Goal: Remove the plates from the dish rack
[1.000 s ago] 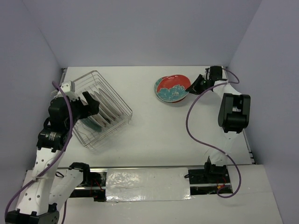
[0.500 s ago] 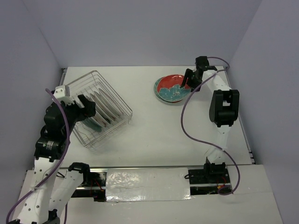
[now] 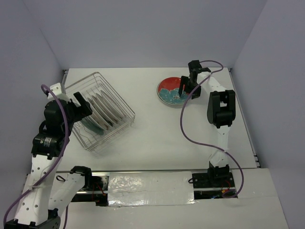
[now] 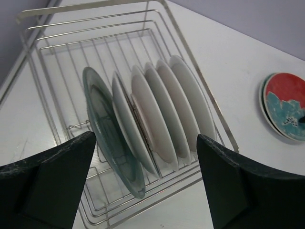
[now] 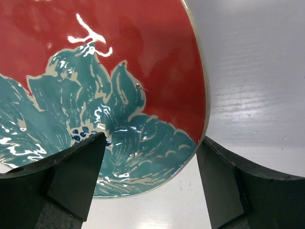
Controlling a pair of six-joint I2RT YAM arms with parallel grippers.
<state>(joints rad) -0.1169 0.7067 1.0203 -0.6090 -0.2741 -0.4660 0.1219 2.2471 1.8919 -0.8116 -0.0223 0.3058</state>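
Next, the left gripper turns in line with the slanted grey-teal plate at the row's end, then lowers onto the rim of that plate.
The dish rack [image 3: 125, 102] stands at the left of the table with several plates [image 3: 101, 112] upright in it. The left wrist view shows a grey-teal plate [image 4: 107, 138] nearest, then several white ones [image 4: 164, 112] between the rack's wires [image 4: 157, 28]. My left gripper [image 3: 82, 106] [image 4: 145, 138] is open above the left part of the rack, touching nothing. A red-and-teal floral plate [image 3: 171, 90] [image 5: 119, 71] [image 4: 286, 105] lies flat at the back right. My right gripper [image 3: 185, 86] [image 5: 152, 143] is open above that plate's edge, holding nothing.
Walls close the table at the back and both sides. The right arm's purple cable [image 3: 183, 121] loops over the table right of centre. A foil-covered strip [image 3: 150, 188] runs along the near edge between the arm bases.
The right gripper opened and let go of the red floral plate, which now lies flat, and it swung left over the plate. The left gripper drew back slightly from the rack.
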